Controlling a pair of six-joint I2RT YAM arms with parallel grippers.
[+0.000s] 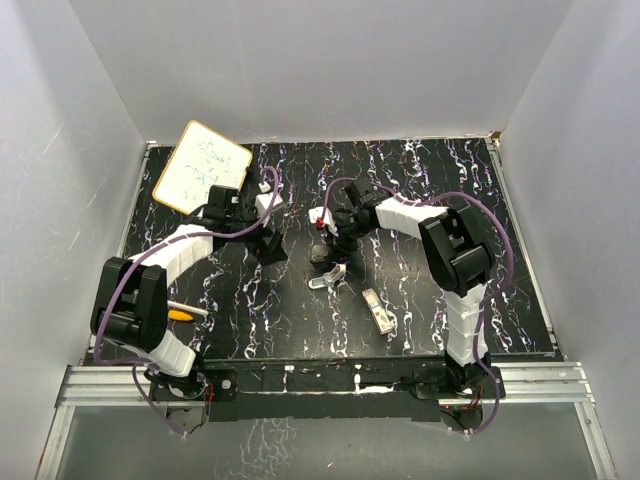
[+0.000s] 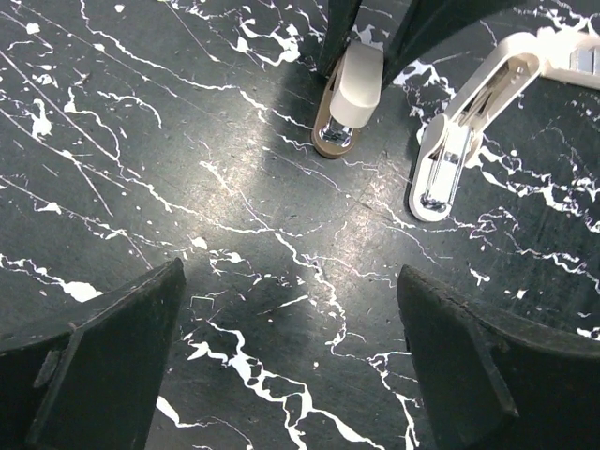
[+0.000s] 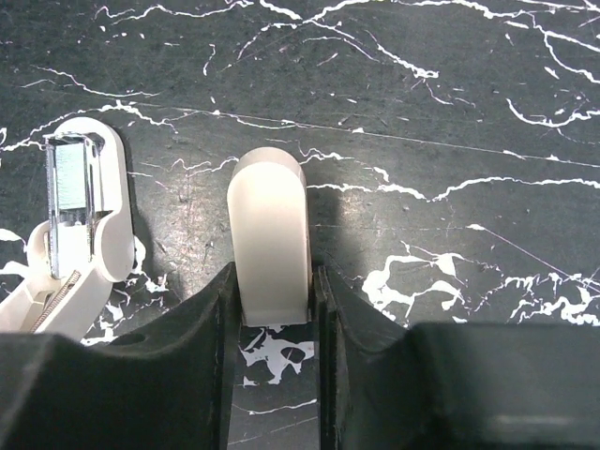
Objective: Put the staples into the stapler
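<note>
I need to raise the cream stapler outward with my right gripper, then lower and release it there on the bare veined tabletop, clear of the open white stapler [image 3: 80, 211].
A small cream, round-ended stapler [image 3: 269, 230] lies on the black marbled table, and my right gripper [image 3: 272, 281] is shut on its rear end. From the left wrist it shows a metal tip [image 2: 335, 137] under the right arm's dark fingers [image 2: 339, 28]. Beside it a white stapler [image 3: 80, 211] lies swung open, its metal channel [image 2: 441, 169] bare. The whitish-grey staples box [image 1: 378, 310] rests apart, nearer the arm bases. My left gripper [image 2: 291, 375] is open over bare table, left of both staplers [image 1: 327, 277].
A whiteboard [image 1: 200, 165] leans at the back left corner. A white stick and an orange object [image 1: 182, 314] lie by the left arm's base. Grey walls enclose the table [image 1: 430, 180] on three sides.
</note>
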